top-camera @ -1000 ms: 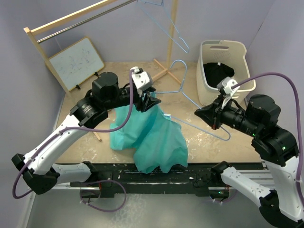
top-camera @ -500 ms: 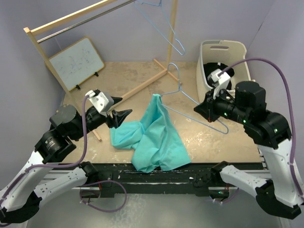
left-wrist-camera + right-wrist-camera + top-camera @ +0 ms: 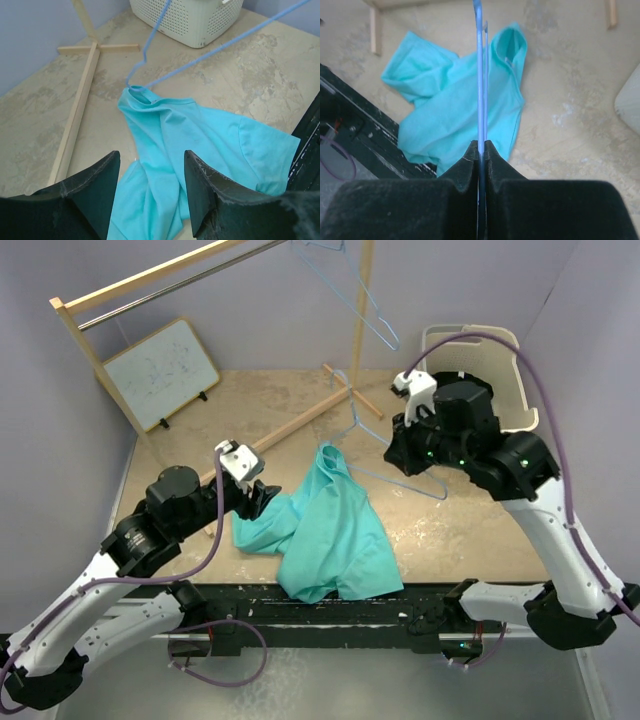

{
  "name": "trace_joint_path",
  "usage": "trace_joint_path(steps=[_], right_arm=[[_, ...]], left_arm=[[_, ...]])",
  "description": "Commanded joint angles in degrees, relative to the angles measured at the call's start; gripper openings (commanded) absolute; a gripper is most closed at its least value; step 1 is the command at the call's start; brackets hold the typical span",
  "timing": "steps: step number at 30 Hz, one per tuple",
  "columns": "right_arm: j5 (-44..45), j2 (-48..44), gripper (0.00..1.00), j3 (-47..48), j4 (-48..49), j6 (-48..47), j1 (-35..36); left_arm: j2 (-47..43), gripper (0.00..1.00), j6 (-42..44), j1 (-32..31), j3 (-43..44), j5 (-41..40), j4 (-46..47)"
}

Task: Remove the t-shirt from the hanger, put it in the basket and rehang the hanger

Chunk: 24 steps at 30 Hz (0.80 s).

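Note:
The bar has bare room beside the second blue hanger, so the robot's right gripper should lift up and outward, tilt level and release the held hanger there.
The teal t-shirt (image 3: 330, 530) lies crumpled on the table near the front edge, its collar (image 3: 140, 95) raised and touching one end of the blue wire hanger (image 3: 415, 488). My right gripper (image 3: 397, 455) is shut on the hanger wire (image 3: 480, 75) and holds it above the table, right of the shirt (image 3: 465, 110). My left gripper (image 3: 262, 498) is open and empty, just left of the shirt. In the left wrist view its fingers (image 3: 150, 195) frame the shirt (image 3: 190, 130), and the hanger (image 3: 210, 52) runs off toward the far right.
A white laundry basket (image 3: 500, 340) with dark clothing stands at the back right, also in the left wrist view (image 3: 190, 20). A wooden clothes rack (image 3: 300, 425) crosses the back, with a second blue hanger (image 3: 350, 300) on its rail. A small whiteboard (image 3: 160, 370) leans at the back left.
My left gripper let go of the shirt, pulled back left, then came back toward its left side. My right gripper carried the hanger down and back-left; the shirt slid mostly off it.

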Motion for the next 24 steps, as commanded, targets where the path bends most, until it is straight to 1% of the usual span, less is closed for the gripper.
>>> trace_joint_path(steps=[1,3,5,7,10,13,19,21,24], right_arm=[[3.23,0.11,0.0,8.66,1.21,0.41,0.26],[5.52,1.09,0.0,9.51,1.55,0.07,0.26],[4.2,0.43,0.0,9.09,5.33,-0.02,0.25],[3.08,-0.75,0.0,8.38,12.06,-1.0,0.3],[4.79,-2.05,0.0,4.95,24.06,-1.83,0.25],[4.45,-2.03,0.0,2.04,36.13,-1.86,0.2],[6.1,6.54,0.0,8.15,45.61,-3.88,0.23],[6.56,10.53,0.0,11.7,47.47,-4.94,0.22],[6.62,17.04,0.0,18.76,47.73,-5.95,0.18]], left_arm=[[-1.46,0.57,-1.86,-0.1,-1.27,-0.58,3.97],[-1.86,0.57,-2.11,-0.12,-1.47,-1.17,3.97],[-2.7,0.57,-2.21,-0.12,-2.55,-1.63,4.6],[-2.99,0.57,-2.22,-0.13,-2.84,-2.79,4.35],[-3.51,0.57,-2.53,-0.13,-3.5,-4.45,4.42],[-3.95,0.56,-3.16,-0.13,-3.94,-5.34,4.63],[-7.17,0.56,-4.96,-0.11,-5.36,-8.43,5.92],[-7.96,0.57,-5.04,-0.13,-5.68,-9.12,6.19],[-8.16,0.57,-4.88,-0.12,-5.56,-10.1,5.84]])
